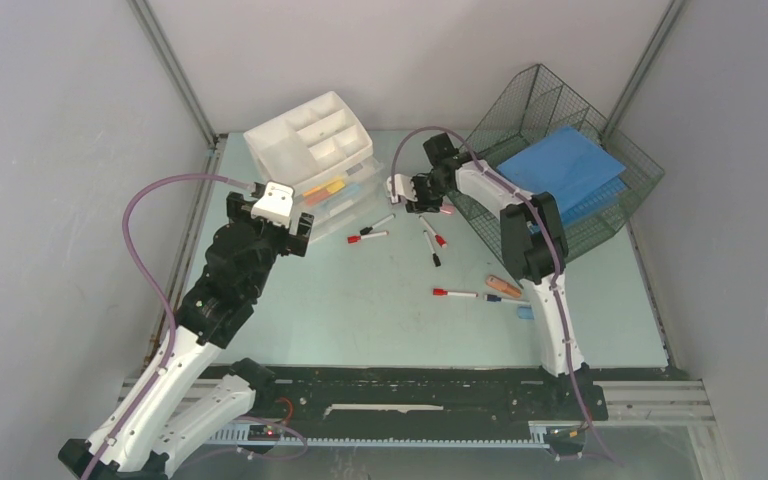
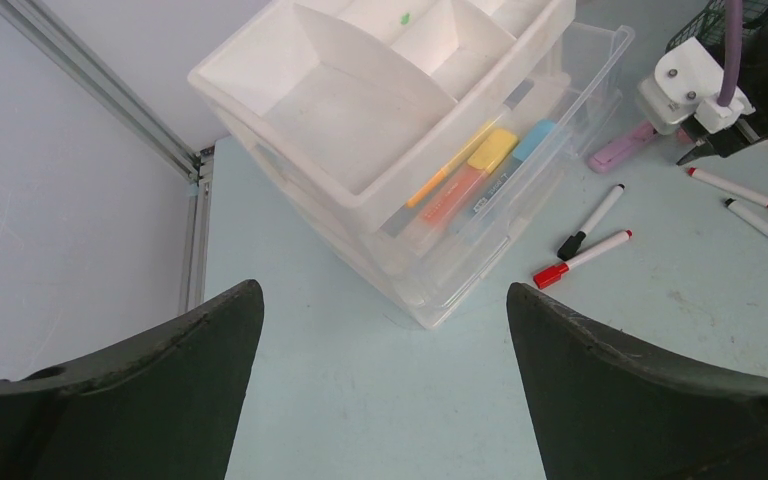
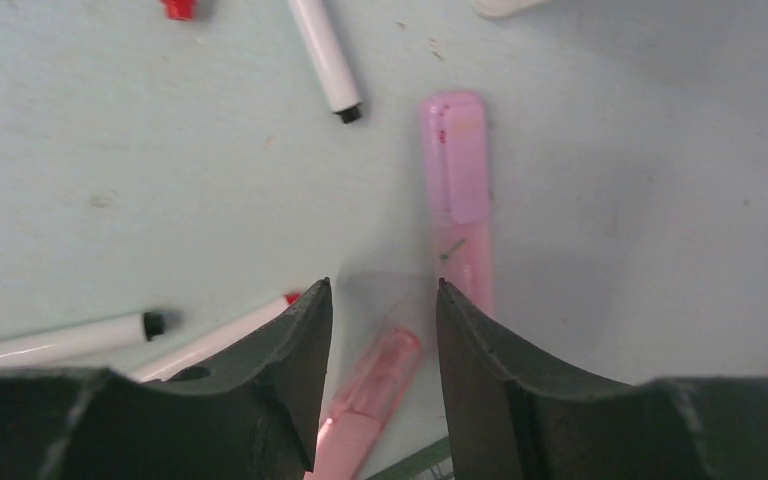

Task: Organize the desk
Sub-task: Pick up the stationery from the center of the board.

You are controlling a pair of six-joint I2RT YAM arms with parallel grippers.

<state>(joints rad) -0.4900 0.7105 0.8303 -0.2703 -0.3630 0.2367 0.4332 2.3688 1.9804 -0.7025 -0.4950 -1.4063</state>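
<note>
My right gripper needs to move toward the drawer unit next, and then slightly down onto the lilac highlighter's pale body (image 3: 466, 262).
The pale green desk (image 1: 380, 330) has pens scattered over its middle. My right gripper (image 1: 422, 196) hovers low at the back, next to the wire tray. In the right wrist view its jaws (image 3: 383, 288) stand apart. A blurred pink highlighter with a clear cap (image 3: 375, 390) lies in the gap, touching neither finger that I can see. A second pink highlighter (image 3: 457, 190) lies flat on the desk just beyond the fingertips. My left gripper (image 1: 300, 232) is wide open and empty (image 2: 380, 290), above bare desk in front of the white drawer unit (image 2: 360, 120).
The drawer unit's drawer is pulled out, with orange, yellow and blue highlighters (image 2: 475, 175) inside. A dark wire-mesh tray (image 1: 550, 110) at the back right holds a blue folder (image 1: 560, 170). Red- and black-capped markers (image 1: 367, 237) (image 1: 432, 240) (image 1: 455, 294) and an orange pen (image 1: 505, 288) lie mid-desk.
</note>
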